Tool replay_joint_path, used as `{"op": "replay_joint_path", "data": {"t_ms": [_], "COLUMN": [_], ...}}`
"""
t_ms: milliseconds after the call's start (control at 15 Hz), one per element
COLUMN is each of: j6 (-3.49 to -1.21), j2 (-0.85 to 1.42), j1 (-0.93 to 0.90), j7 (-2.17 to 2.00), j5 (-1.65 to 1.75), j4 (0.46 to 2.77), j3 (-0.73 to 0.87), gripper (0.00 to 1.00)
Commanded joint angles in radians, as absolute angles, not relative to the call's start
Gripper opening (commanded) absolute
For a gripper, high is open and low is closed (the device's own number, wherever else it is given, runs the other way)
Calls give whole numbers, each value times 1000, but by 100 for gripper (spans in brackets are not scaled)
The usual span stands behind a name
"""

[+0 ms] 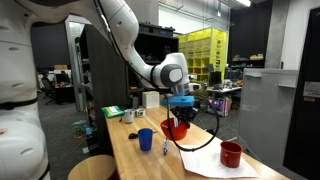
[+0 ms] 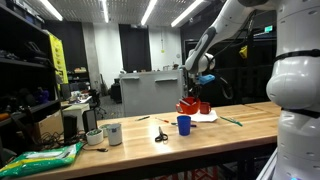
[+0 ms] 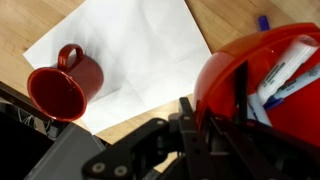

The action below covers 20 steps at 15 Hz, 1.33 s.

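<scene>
I need to bring the bowl (image 1: 175,128) down with my gripper onto the bare paper beside the red mug and let go of the bowl's rim there, because the bowl is still hanging above the table.
My gripper (image 3: 203,122) is shut on the rim of a red bowl (image 3: 262,75), one finger inside and one outside. The bowl holds a few markers (image 3: 285,70). In both exterior views the bowl (image 1: 175,128) (image 2: 187,105) hangs under the gripper (image 1: 180,106), slightly above the wooden table (image 1: 130,155). A red mug (image 3: 64,86) stands on a white sheet of paper (image 3: 140,45) to the left in the wrist view; in an exterior view the mug (image 1: 231,153) is on the paper (image 1: 210,162) near the table's near end.
A blue cup (image 1: 146,138) stands on the table beside the bowl, with a pen-like object (image 1: 166,147) lying close by. Scissors (image 2: 161,135), a white mug (image 2: 112,133) and a green bag (image 2: 45,157) sit further along. A black cable (image 1: 205,140) droops from the arm.
</scene>
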<state>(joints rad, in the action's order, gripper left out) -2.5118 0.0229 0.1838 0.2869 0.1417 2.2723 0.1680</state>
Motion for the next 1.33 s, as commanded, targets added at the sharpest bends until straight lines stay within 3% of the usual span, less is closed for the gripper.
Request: {"op": "replay_joint_path", "data": {"t_ms": [0, 1267], "j6": [-2577, -2778], "j2": [-20, 19], "j1": [201, 290], "j7": [325, 510], "j5": [84, -10], "j4": [2340, 2489], "j3": [189, 275], "gripper": [3, 3]}}
